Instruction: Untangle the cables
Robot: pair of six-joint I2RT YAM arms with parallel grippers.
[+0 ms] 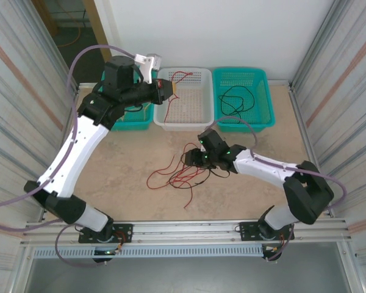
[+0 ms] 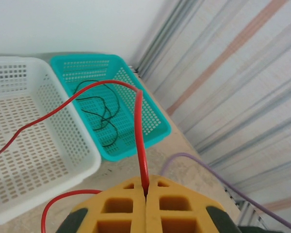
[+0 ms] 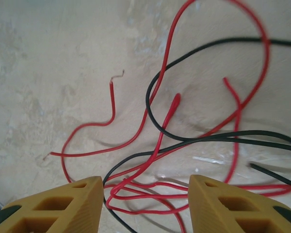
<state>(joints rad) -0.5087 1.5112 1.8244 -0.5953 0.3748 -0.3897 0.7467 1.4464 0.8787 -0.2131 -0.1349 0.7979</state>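
Observation:
Next, my left gripper moves from the rim of the white basket in over the basket's bottom to release the red cable [image 1: 182,75].
My left gripper [image 2: 146,190] is shut on a red cable [image 2: 138,127] that arcs up from its yellow fingers [image 2: 116,206] and hangs over the white basket [image 2: 48,160]; from above, the same gripper [image 1: 171,90] sits at the basket's left rim with the red cable [image 1: 182,75] looping inside. A tangle of red and black cables [image 1: 180,173] lies on the table. Just over its right side my right gripper [image 1: 198,157] stands open; between its fingers [image 3: 63,206] run several red strands [image 3: 150,194] and a black cable [image 3: 203,138], none of them pinched.
A teal basket [image 1: 263,91] at the back right holds a loose black cable [image 1: 238,97]. Another teal basket [image 1: 131,119] sits under the left arm. Corrugated walls [image 1: 348,79] close in both sides. A lilac arm cable [image 2: 218,174] crosses the table by the right wall.

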